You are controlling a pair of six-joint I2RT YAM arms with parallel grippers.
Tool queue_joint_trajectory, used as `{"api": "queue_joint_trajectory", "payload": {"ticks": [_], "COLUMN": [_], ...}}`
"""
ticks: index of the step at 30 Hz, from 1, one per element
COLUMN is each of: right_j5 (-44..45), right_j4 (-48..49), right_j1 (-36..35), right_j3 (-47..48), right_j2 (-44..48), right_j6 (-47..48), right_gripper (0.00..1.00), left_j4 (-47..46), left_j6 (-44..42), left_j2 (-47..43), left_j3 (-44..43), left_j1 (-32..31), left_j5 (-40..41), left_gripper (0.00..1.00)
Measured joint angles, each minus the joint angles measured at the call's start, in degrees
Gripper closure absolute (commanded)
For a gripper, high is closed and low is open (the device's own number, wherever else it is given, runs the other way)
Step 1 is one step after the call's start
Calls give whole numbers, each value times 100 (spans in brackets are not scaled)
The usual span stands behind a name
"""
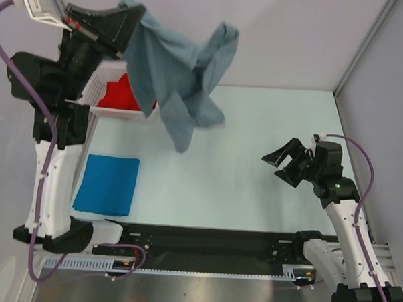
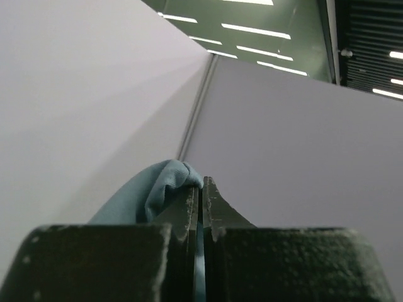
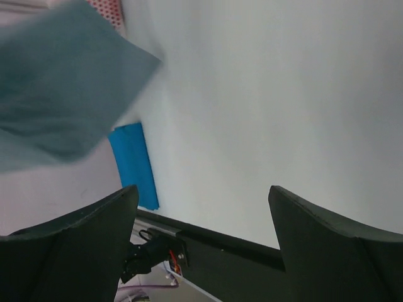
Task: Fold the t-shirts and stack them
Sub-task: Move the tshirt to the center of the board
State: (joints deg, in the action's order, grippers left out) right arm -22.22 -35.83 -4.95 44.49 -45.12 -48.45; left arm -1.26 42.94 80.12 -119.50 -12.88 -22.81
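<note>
Only my left gripper holds the slate grey t-shirt (image 1: 178, 73), so next I will move my right gripper back and to the left in the top view onto the t-shirt's right side.
My left gripper (image 1: 132, 15) is raised high at the back left and shut on the slate grey t-shirt (image 1: 178, 73), which hangs crumpled in the air above the table. In the left wrist view the grey cloth (image 2: 148, 192) is pinched between the shut jaws. The bright blue t-shirt (image 1: 108, 184) lies folded flat at the front left; it also shows in the right wrist view (image 3: 133, 165). The red t-shirt (image 1: 120, 96) lies in the white mesh basket (image 1: 97, 86). My right gripper (image 1: 281, 161) is open and empty, low at the right, pointing left.
The white basket stands at the back left beside the left arm. A black rail (image 1: 210, 248) runs along the table's near edge. Grey walls close the back and right sides.
</note>
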Motion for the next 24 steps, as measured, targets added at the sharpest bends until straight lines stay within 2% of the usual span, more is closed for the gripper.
{"api": "queue_joint_trajectory", "payload": {"ticks": [7,12,15,18,19,24], "right_j5": [-1257,-1528,-1390,-1150,-977,520], "right_j4": [509,636,754,1069,1161,1471], "right_j1": [-544,-1327,-2039,-2931,-3322,-5392], "right_j3": [632,925,699,173,4,-348], "right_j2": [-125,-313,-289,-136,-125,-398], "right_j6": [1086,1486,1486,1408,1403,1591], "right_gripper": [8,8,8,3,0,0], "left_j4": [166,444,675,901,938,938], "left_j6": [2,-7,0,2,4,4], "left_j2": [-1246,-1543,-1563,-1596,-1617,-1915], "left_j3": [2120,3716,4363,4697,4730,4728], "left_j1": [-538,-1005,-1058,-1064,-1064,-1080], "left_j5": [-177,-181,-175,-142,-142,-186], "left_gripper": [100,100,100,100,100,100]}}
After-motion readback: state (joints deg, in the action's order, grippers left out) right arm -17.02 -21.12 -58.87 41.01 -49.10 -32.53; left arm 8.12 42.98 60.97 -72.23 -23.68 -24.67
